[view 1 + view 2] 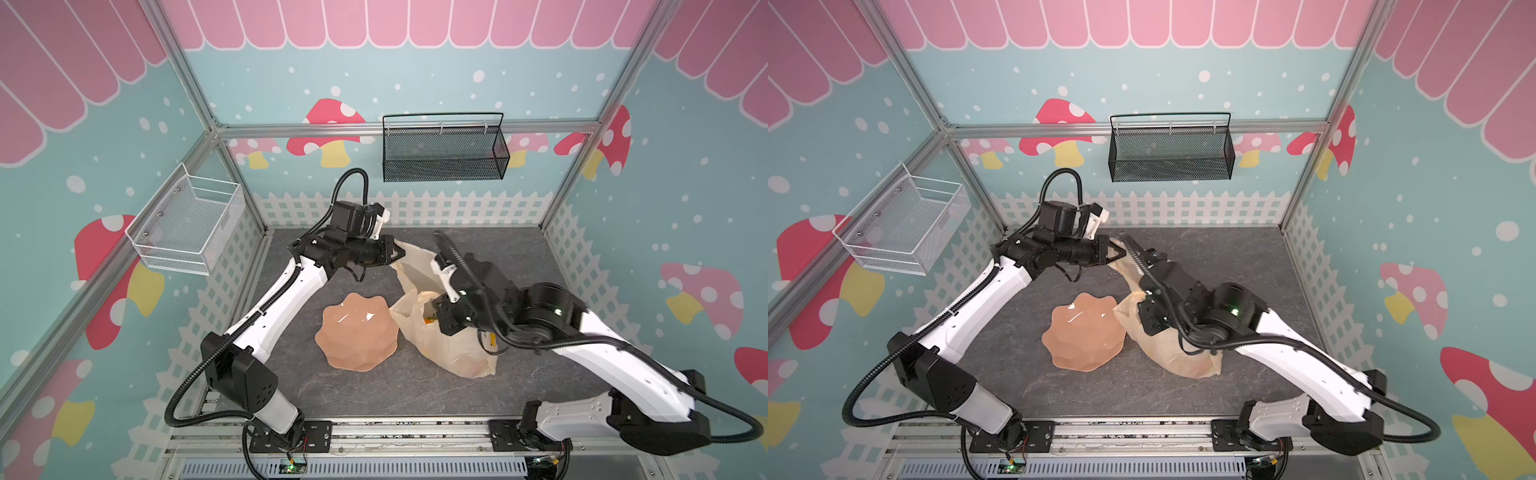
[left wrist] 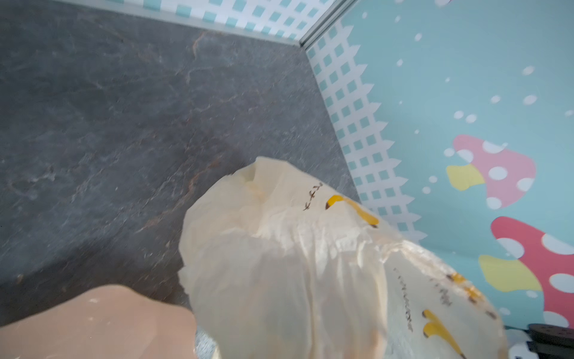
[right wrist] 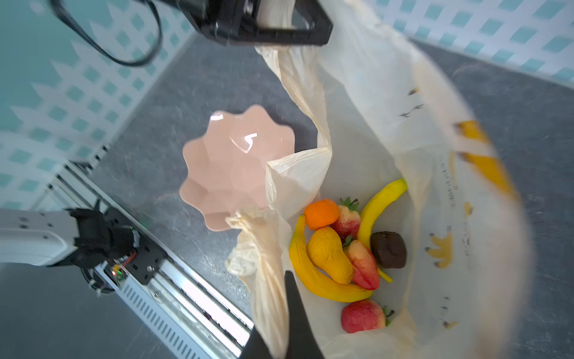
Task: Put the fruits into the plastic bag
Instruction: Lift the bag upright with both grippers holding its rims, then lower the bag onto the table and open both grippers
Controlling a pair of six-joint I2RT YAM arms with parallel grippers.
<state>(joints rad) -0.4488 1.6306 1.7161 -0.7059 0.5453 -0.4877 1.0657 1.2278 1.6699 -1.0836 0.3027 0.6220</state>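
The fruits lie inside the bag, so the left gripper will move outward and up toward the back wall's white fence (image 1: 409,211) (image 2: 254,16) and release the bag's far handle there.
The plastic bag (image 1: 451,353) (image 1: 1167,351) stands open on the grey floor, to the right of the peach plate (image 1: 357,332) (image 1: 1084,332). My left gripper (image 1: 400,252) (image 1: 1121,252) is shut on the bag's far handle and holds it up. My right gripper (image 3: 278,314) is shut on the near handle strip of the bag (image 3: 372,108). The fruits lie inside at the bottom: an orange (image 3: 321,214), two bananas (image 3: 316,279), a pear-like fruit (image 3: 329,255), strawberries (image 3: 362,315) and a dark brown fruit (image 3: 388,250). The left wrist view shows the bag's outside (image 2: 279,264), which hides the jaws, and around it the floor, the walls and the plate's edge.
The plate (image 3: 230,167) (image 2: 93,323) holds nothing and touches the bag's left side. A black mesh basket (image 1: 444,153) hangs on the back wall and a white wire basket (image 1: 187,228) on the left wall. A metal rail (image 1: 374,434) runs along the front edge.
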